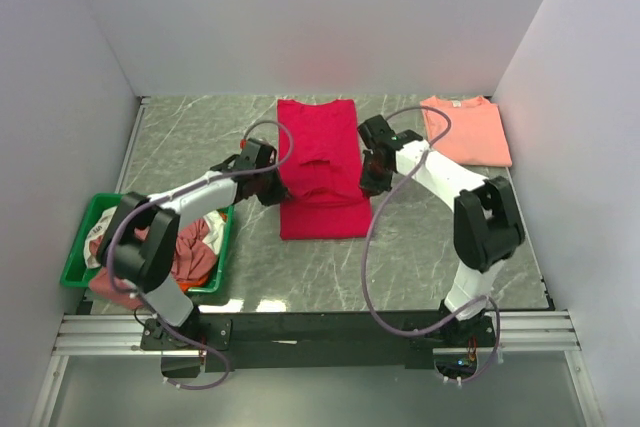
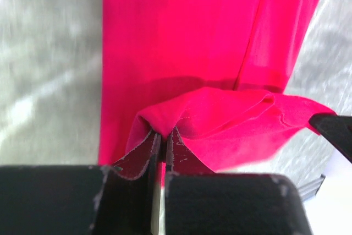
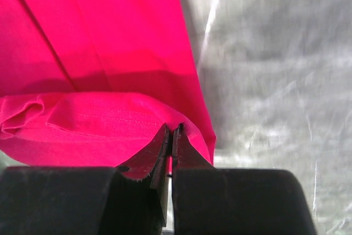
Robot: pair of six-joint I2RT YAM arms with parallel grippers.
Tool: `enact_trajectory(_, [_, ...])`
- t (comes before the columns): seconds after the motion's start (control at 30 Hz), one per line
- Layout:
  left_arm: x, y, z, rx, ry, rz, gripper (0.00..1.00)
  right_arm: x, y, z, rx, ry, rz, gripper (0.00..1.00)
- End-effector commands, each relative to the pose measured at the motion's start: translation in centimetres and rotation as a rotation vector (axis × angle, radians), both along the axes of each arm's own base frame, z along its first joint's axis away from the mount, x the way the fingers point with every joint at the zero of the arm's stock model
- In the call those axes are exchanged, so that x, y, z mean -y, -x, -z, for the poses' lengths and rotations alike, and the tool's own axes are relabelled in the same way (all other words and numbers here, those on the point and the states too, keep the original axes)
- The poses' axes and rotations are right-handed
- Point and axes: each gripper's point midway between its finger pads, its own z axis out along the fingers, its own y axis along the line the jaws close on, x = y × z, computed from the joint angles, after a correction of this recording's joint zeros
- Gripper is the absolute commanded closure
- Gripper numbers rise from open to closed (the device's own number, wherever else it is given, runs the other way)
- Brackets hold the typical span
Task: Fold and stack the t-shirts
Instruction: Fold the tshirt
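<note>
The pinched fold [image 2: 209,119] is still raised above the cloth, so the robot's left gripper will move outward and down to release it onto the shirt's tray-side edge [image 2: 122,75].
A crimson-red t-shirt [image 1: 318,162] lies folded into a long strip at the table's middle. My left gripper [image 1: 274,185] is shut on its left edge and my right gripper [image 1: 368,173] is shut on its right edge. Between them a fold of the cloth is lifted across the shirt's middle. The left wrist view shows the pinched red fold [image 2: 209,119] above the shut fingers [image 2: 144,155]. The right wrist view shows the hem [image 3: 104,122] held in the shut fingers [image 3: 190,155]. A salmon-pink t-shirt [image 1: 467,131] lies folded at the back right.
A green plastic tray [image 1: 84,237] at the left holds several crumpled shirts, dusty rose and white [image 1: 190,252]. White walls close in the table on three sides. Grey marble tabletop [image 1: 200,132] shows around the red shirt.
</note>
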Motion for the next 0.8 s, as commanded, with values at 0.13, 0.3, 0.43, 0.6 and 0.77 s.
enact_trajectory(0.13, [-0.4,-6.1,-1.1,0.064,0.028,-0.014,0.99,-0.2,-5.5,-0.4,0.025,0.015,-0.016,1.00])
enact_trajectory(0.3, [-0.4,-8.7,-0.6,0.058,0.047,-0.019,0.99,-0.1,-7.9,0.2,0.013,0.019,-0.002,1.00])
enact_trajectory(0.43, [-0.4,-10.1,0.1,0.043,0.049,-0.018,0.99,0.0,-9.1,0.7,-0.001,0.018,0.004,1.00])
enact_trajectory(0.6, [-1.3,-11.0,0.6,0.035,0.057,-0.045,0.99,-0.1,-10.2,1.6,-0.020,0.017,0.004,1.00])
enact_trajectory(0.77, [-1.6,-11.9,0.8,0.035,0.061,-0.057,0.79,-0.4,-11.2,1.6,-0.028,-0.020,0.016,1.00])
